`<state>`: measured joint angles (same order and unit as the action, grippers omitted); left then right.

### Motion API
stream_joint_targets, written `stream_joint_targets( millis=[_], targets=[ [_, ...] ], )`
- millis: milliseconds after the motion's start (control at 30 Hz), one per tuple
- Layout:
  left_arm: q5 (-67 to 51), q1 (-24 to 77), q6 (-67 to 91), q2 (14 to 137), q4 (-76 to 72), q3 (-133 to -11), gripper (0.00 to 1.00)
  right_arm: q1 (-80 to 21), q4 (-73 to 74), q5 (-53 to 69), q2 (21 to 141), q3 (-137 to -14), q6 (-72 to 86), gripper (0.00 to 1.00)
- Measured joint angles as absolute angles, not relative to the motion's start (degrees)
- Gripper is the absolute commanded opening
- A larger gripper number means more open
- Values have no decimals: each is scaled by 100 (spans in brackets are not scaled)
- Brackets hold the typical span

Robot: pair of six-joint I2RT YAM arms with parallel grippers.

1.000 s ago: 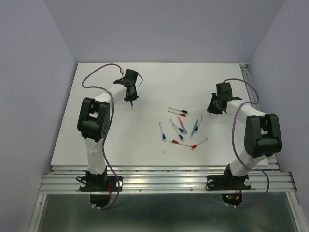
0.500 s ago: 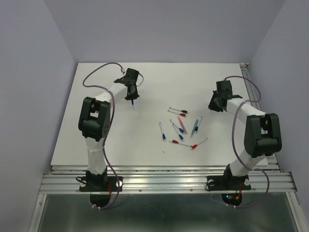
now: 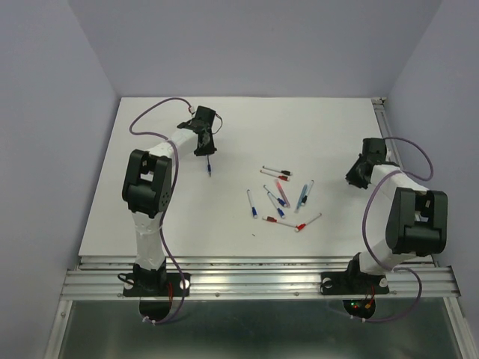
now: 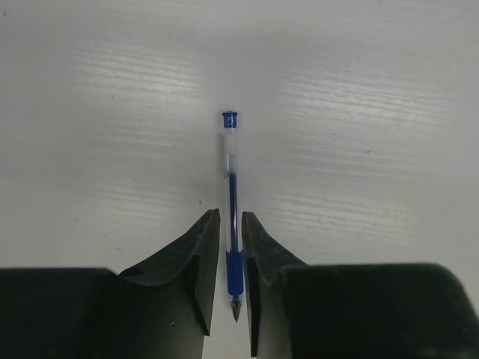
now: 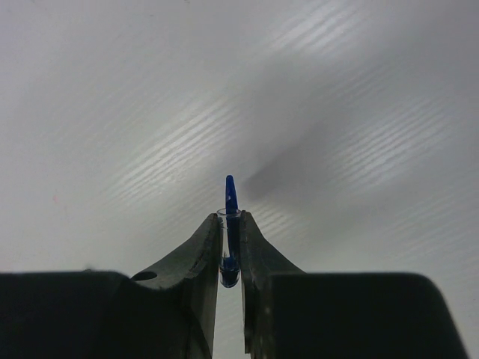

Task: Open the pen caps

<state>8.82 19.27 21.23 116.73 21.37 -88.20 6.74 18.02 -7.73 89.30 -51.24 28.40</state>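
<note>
The robot's right gripper should move down and back next and release the small clear cap there, because the cap hangs above bare table, away from the pens.
My left gripper (image 3: 205, 152) is left of centre toward the back of the table, low over a blue pen (image 3: 209, 168). In the left wrist view the gripper (image 4: 230, 215) has its jaws a little apart around the pen (image 4: 230, 176), whose bare tip points at the camera. The pen has no cap and lies close to the table. My right gripper (image 3: 353, 176) is at the right side. In the right wrist view it (image 5: 230, 215) is shut on a small clear cap with a blue clip (image 5: 230, 192), held above the table.
Several capped pens (image 3: 281, 196) lie in a loose pile at the table's centre, with red (image 3: 301, 226), blue (image 3: 254, 213) and dark (image 3: 284, 178) caps. A metal rail (image 3: 258, 271) runs along the near edge.
My right gripper has moved right and nearer, away from the left arm, with the blue cap. The blue pen under my left gripper has shifted slightly nearer on the table.
</note>
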Motion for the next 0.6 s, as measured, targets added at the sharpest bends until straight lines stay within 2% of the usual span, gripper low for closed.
stream_joint_targets(
  millis=[267, 500, 600],
  targets=[
    [816, 1927, 2104, 11743, 2137, -8820, 47, 1039, 1844, -779, 8626, -4757, 2939, 4],
    [773, 1927, 2095, 11743, 2132, -8809, 49, 1232, 1887, -858, 8543, -4593, 3063, 5],
    [751, 1927, 2082, 11743, 2128, -8809, 50, 1245, 1887, -854, 8543, -4484, 3131, 9]
  ],
)
